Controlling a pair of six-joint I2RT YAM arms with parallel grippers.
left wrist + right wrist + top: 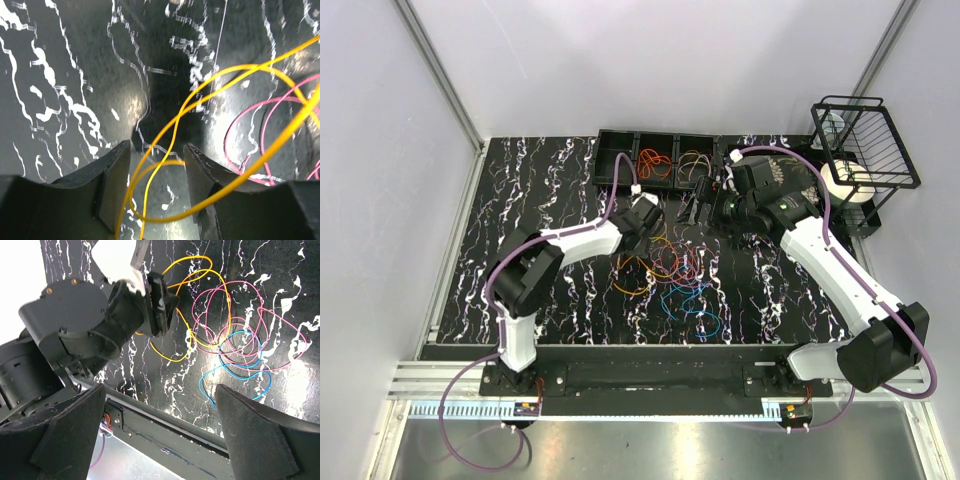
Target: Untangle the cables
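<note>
I will move my left gripper slightly outward and toward the pink cable next. Then I will close it on the yellow crossing (pixel 654 240) (pixel 178 117).
The cables (pixel 672 268) lie in a loose tangle of yellow, orange, pink and blue loops in the middle of the black marbled table. My left gripper (pixel 653 232) is low at the tangle's far left edge. In the left wrist view its jaws (pixel 157 170) stand apart with yellow cable (pixel 235 70) loops running between them, and a pink cable (pixel 260 107) lies to the right. My right gripper (pixel 696 207) hovers beyond the tangle, open wide and empty (pixel 165 435). The right wrist view shows pink (pixel 240 305), blue (pixel 240 362) and yellow (pixel 185 347) loops and the left gripper (pixel 161 305).
A black compartment tray (pixel 616 160) at the back holds orange cables (pixel 655 165) and more loops (pixel 695 162). A black wire rack (pixel 868 150) with a white roll (pixel 842 182) stands at the back right. The table's front rail (pixel 165 425) is nearby.
</note>
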